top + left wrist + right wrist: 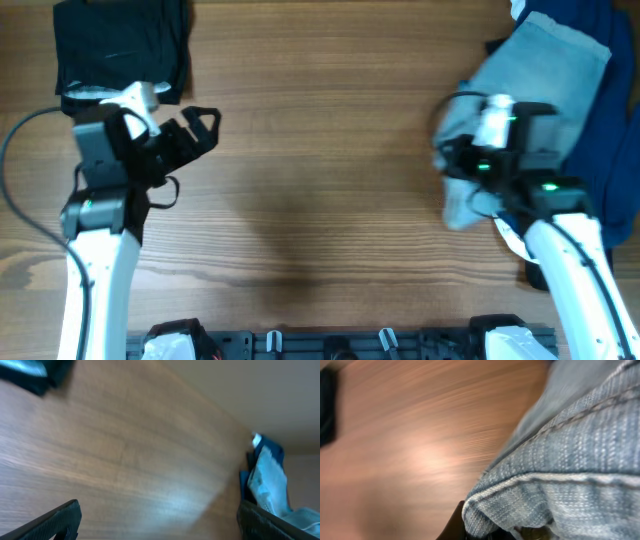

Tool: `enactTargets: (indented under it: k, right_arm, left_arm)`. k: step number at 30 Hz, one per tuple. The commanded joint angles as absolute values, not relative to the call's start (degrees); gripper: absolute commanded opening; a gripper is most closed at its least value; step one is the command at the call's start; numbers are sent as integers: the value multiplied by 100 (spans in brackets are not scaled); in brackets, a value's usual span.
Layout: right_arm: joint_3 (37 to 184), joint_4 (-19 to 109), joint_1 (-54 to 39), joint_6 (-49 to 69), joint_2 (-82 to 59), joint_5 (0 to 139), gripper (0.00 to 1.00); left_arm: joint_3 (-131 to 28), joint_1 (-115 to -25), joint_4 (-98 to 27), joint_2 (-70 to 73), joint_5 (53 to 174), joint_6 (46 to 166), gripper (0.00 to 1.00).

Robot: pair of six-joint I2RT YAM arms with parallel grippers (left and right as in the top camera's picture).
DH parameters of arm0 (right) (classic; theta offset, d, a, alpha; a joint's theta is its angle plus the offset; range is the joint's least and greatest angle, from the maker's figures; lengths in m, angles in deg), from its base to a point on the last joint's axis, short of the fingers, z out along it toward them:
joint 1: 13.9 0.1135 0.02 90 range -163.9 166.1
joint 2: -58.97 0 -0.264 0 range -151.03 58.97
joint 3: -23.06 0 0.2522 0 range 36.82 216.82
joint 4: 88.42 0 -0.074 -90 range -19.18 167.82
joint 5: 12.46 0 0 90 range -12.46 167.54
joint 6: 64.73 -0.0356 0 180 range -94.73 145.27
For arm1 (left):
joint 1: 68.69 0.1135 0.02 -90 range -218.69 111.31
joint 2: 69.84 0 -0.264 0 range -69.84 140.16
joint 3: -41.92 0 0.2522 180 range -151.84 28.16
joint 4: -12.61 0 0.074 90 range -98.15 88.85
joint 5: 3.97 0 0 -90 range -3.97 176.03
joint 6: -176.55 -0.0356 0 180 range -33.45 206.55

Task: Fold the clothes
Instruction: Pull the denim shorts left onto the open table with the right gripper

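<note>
My right gripper pulls to the left in the overhead view over the bare wood next and releases the shorts' edge, since the shorts (540, 70) overlap the navy garment.
The pale light-blue denim shorts (540, 70) lie bunched at the table's right side, partly on top of a dark navy garment. My right gripper (455, 172) is shut on the shorts' left edge. In the right wrist view the denim (570, 460) with its stitched seams fills the right half and covers the jaws (475, 532); only one dark finger shows under the fold. My left gripper (200, 130) is open and empty over bare wood at the left. In the left wrist view its two fingers (160, 525) are spread wide, and the shorts (270, 485) show far off.
A black folded garment (120, 45) with a white edge lies at the back left, just behind my left arm; it also shows in the left wrist view (35, 372). The dark navy garment (612, 120) lies at the right edge. Bare wooden table (320, 150) lies between the arms.
</note>
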State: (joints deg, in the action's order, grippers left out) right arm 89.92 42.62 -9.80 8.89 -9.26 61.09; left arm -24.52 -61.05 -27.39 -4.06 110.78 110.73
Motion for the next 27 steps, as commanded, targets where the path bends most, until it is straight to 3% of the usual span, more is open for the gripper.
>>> enactTargets:
  k: [1, 7, 14, 17, 19, 23, 27]
  right_arm:
    - [9169, 4470, 190, 900, -1199, 5841, 4]
    - [9386, 4502, 2141, 1674, -2261, 5819, 4]
    - [10249, 3917, 3206, 2498, -2580, 5825, 7]
    - [10780, 3552, 3352, 2664, -2580, 5838, 22]
    - [11112, 3392, 3335, 2653, -2578, 5882, 70]
    - [11731, 3134, 2924, 1879, -2541, 6422, 88]
    - [11939, 2863, 1562, 1604, -2543, 6571, 95]
  left_arm:
    - [-2553, -5786, -2720, -911, 11043, 11100, 100]
    - [-2553, -5502, -2925, -1038, 11030, 11097, 100]
    - [-2553, -5172, -2943, -1038, 10842, 11093, 100]
    - [-2553, -5032, -2943, -1038, 10816, 11049, 100]
    - [-2553, -5004, -2929, -1038, 10796, 10925, 100]
    - [-2553, -5004, -2925, -1038, 10785, 10695, 100]
    - [-2553, -5222, -3004, -1049, 11434, 10138, 97]
